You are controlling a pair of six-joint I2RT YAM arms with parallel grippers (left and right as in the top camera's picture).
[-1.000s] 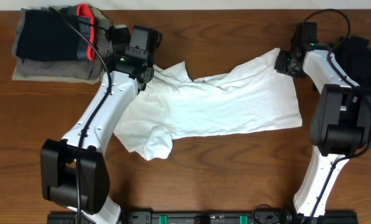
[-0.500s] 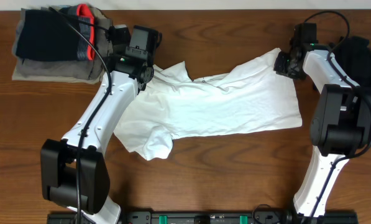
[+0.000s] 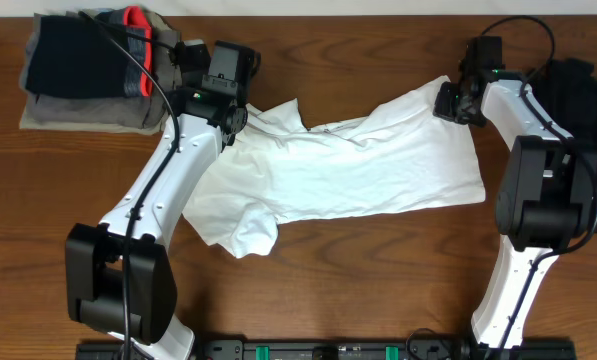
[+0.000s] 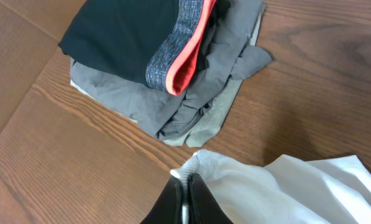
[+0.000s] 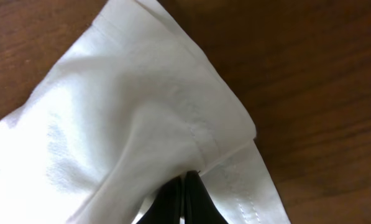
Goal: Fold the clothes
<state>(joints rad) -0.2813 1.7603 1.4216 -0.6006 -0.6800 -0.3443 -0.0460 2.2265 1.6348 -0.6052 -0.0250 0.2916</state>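
My left gripper should next draw the pinched corner back past the shirt's near flap [image 3: 252, 232], which lies back toward my base, and release it on the tabletop.
A white T-shirt [image 3: 348, 170] lies spread and rumpled across the middle of the wooden table. My left gripper [image 3: 230, 112] is shut on the shirt's upper left corner; the left wrist view shows a pinch of white cloth [image 4: 201, 165] between the closed fingers [image 4: 187, 186]. My right gripper [image 3: 450, 100] is shut on the shirt's upper right corner; the right wrist view shows the closed fingers [image 5: 184, 186] under a fold of white hemmed cloth [image 5: 141, 112].
A stack of folded clothes [image 3: 93, 65], dark, grey and with a coral band, sits at the back left, close to my left gripper, and shows in the left wrist view [image 4: 160, 56]. A dark garment [image 3: 583, 85] lies at the right edge.
My right gripper has shifted slightly left. The left arm has not moved.
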